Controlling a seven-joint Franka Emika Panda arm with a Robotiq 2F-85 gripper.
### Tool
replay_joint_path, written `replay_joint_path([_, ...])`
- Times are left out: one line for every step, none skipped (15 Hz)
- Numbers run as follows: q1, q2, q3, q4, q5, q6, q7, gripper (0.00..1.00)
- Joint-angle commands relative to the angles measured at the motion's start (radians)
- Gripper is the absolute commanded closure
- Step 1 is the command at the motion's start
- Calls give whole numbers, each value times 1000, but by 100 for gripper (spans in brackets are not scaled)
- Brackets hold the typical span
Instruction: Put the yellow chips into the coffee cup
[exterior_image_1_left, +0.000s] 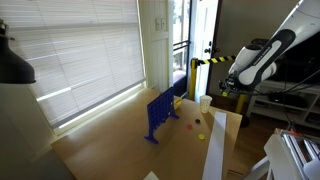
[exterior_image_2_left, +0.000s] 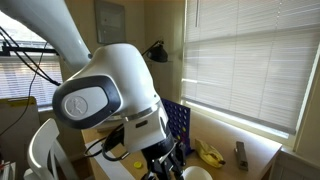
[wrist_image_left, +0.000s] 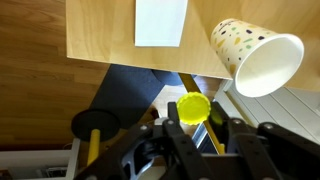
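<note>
My gripper should next move toward the right in the wrist view and down over the coffee cup's opening (exterior_image_1_left: 205, 98) (wrist_image_left: 271, 66), because the yellow chip is still hanging beside it.
In the wrist view my gripper (wrist_image_left: 195, 126) is shut on one yellow chip (wrist_image_left: 194, 107), a small round disc with a ridged edge, pinched between the fingertips. The coffee cup (wrist_image_left: 256, 57), pale with coloured dots, lies up and to the right of the chip, its open mouth facing the camera. In an exterior view the cup (exterior_image_1_left: 205, 101) stands at the table's far end and the gripper (exterior_image_1_left: 226, 88) hangs just beside and above it. More small chips, yellow (exterior_image_1_left: 199, 121) and red (exterior_image_1_left: 187, 126), lie on the table near the blue rack (exterior_image_1_left: 160, 113).
A white paper sheet (wrist_image_left: 160, 22) lies on the wooden table (wrist_image_left: 100, 35); a white strip (exterior_image_1_left: 215, 148) runs along the table. The blue rack (exterior_image_2_left: 178, 125) also shows behind the arm. Window blinds (exterior_image_1_left: 80, 50) border the table. The table edge is under the gripper.
</note>
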Motion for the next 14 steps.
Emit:
replay_joint_path([0,0,1,-1,0,0,0,89])
replay_joint_path([-8,-17,19,-1,6,2,-26,89])
replay_joint_path([-8,-20,26,2,1,17,-41,89])
replay_joint_path([1,0,20,16,-11,45,-38,89])
replay_joint_path([-3,-11,34,16,-10,56,-59,89])
replay_joint_path([-1,4,38,25,-11,77,-65,89])
replay_joint_path([-7,0,54,26,-3,89,-80,89])
replay_joint_path([-10,9,61,34,1,103,-83,89])
replay_joint_path([-22,3,87,33,13,111,-99,89])
replay_joint_path([-28,23,103,45,19,134,-98,89])
replay_joint_path([-36,28,119,54,15,135,-105,89])
replay_joint_path([-45,45,135,69,14,139,-106,89])
replay_joint_path([-52,63,148,85,16,139,-103,89])
replay_joint_path([-68,80,170,99,22,139,-102,89])
